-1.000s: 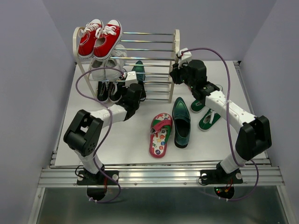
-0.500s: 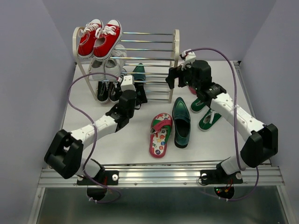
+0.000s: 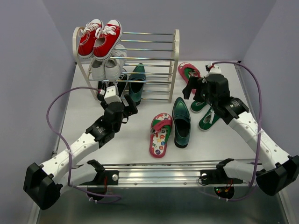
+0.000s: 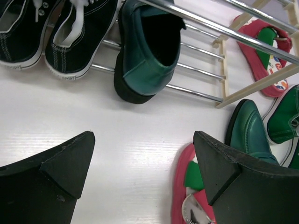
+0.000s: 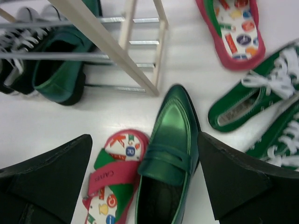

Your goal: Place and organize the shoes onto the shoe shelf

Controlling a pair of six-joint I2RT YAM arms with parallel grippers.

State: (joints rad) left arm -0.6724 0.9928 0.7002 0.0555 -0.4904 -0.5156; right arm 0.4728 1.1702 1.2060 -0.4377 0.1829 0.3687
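Note:
The robot's right gripper will go back and down next, onto the heel-end rim of the loafer [image 3: 188, 134] on the tabletop, along the side of the loafer that the pink flip-flop leaves uncovered.
The shoe shelf [image 3: 175, 51] stands at the back. One dark green loafer [image 4: 145, 51] rests on its bottom tier, beside the black sneakers. My left gripper [image 4: 144, 140] hovers open just in front of it, holding nothing. The other loafer [image 5: 170, 144] lies on the table beside a pink flip-flop [image 5: 114, 177]. My right gripper [image 5: 145, 137] hangs open above those two. A second flip-flop [image 5: 236, 32] lies on the table right of the shelf. Two green sneakers [image 5: 247, 100] lie at the right.
Red sneakers [image 3: 99, 37] sit on the top tier, white sneakers [image 3: 105, 65] on the middle tier and black sneakers [image 4: 70, 35] on the bottom left. The right halves of the top and middle tiers show bare rods. Purple walls close in on both sides.
Both arms drew back from the shelf toward the near edge. The left gripper opened, and the loafer stays on the bottom tier. The right gripper opened, and a flip-flop lies right of the shelf.

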